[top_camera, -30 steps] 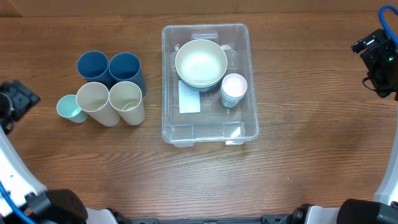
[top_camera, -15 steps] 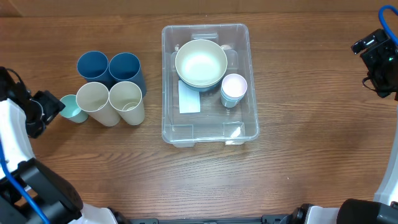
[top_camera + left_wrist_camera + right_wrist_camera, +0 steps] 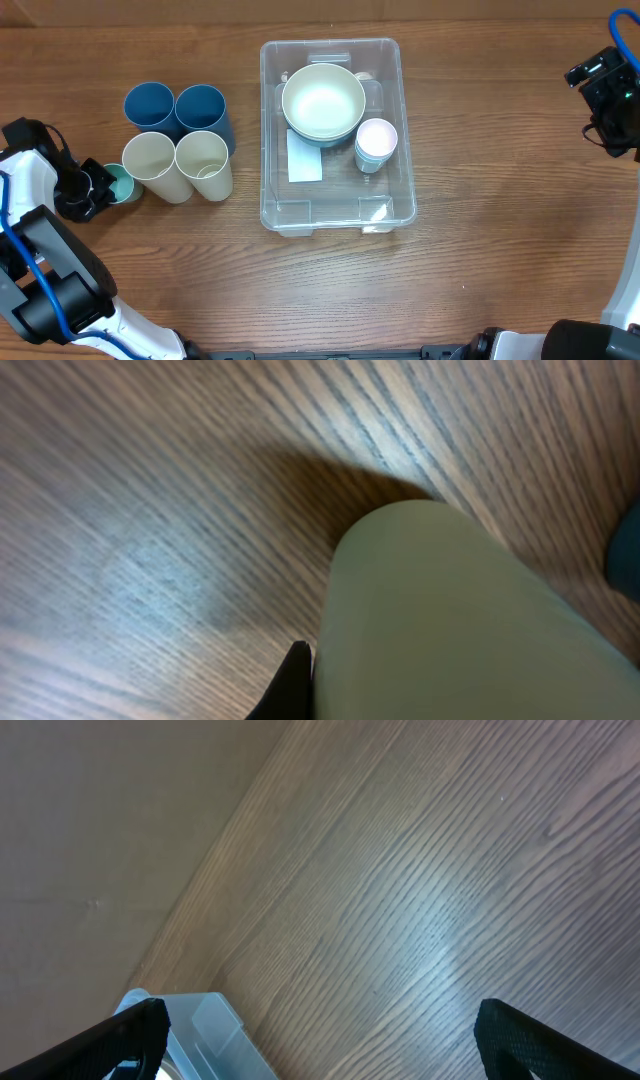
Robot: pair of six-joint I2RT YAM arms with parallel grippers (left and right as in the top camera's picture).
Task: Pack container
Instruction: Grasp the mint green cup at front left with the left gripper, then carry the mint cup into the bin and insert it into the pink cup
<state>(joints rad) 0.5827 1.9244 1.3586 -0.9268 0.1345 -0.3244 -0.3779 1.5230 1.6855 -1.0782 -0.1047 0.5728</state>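
Observation:
My left gripper rises and carries the teal cup (image 3: 122,184) across and down into the pink-topped cup (image 3: 376,140) next, since that cup stands to the gripper's right in the overhead view.
The container (image 3: 268,130) is a clear bin in the table's middle, holding a cream bowl (image 3: 322,101), a small pink-topped cup (image 3: 376,140) and a white label (image 3: 304,158). At the far left, my left gripper (image 3: 95,186) is shut on the rim of a small light teal cup (image 3: 122,184). The left wrist view shows that cup's pale wall (image 3: 460,620) filling the lower right, one dark finger (image 3: 293,685) pressed against it. My right gripper (image 3: 320,1030) hangs open and empty over bare wood at the far right, with the container's corner (image 3: 215,1030) just in its view.
Two tall cream cups (image 3: 152,165) (image 3: 204,163) stand right beside the teal cup. Two dark blue cups (image 3: 150,104) (image 3: 203,108) stand behind them. The right arm (image 3: 610,95) stays near the table's right edge.
My left gripper swung in from the left edge to the small teal cup and closed on it. The right arm has not moved.

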